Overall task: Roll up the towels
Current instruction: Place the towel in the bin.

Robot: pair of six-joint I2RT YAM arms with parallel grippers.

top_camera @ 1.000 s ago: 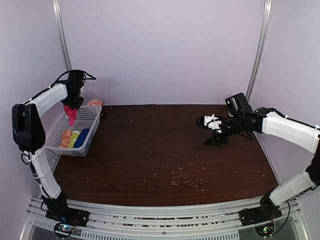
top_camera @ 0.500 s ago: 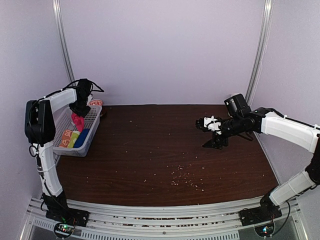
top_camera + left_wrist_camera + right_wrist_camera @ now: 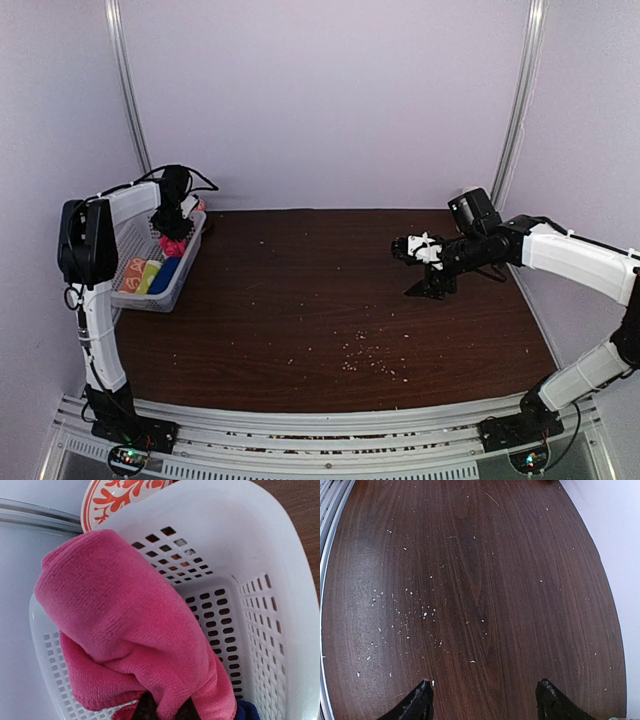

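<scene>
Next I need to shift my left gripper toward the right in the top view, lower and release the pink towel, since bare basket bottom past the blue cloth lies below there.
My left gripper (image 3: 172, 228) is shut on the bright pink towel (image 3: 176, 246) and holds it low over the far end of the white lattice basket (image 3: 190, 262). In the left wrist view the bunched pink towel (image 3: 125, 630) fills the frame, pinched between the dark fingertips (image 3: 145, 710), with the gripper (image 3: 166, 711) at the bottom edge. The orange towel with a cream pattern (image 3: 130, 277) lies at the near end of the basket. My right gripper (image 3: 407, 268) is open and empty above the table's right side; it also shows in the right wrist view (image 3: 485, 700).
The basket also holds a yellow-green cloth (image 3: 150, 275) and a blue cloth (image 3: 166, 270), whose edge shows in the left wrist view (image 3: 247, 711). An orange-and-white patterned object (image 3: 125, 492) stands behind the basket (image 3: 270, 580). Pale crumbs (image 3: 365, 355) are scattered on the dark wood table (image 3: 300, 300).
My left gripper has moved right and down with the pink towel, from high over the basket's left side to low over its far end. The right arm has not moved.
</scene>
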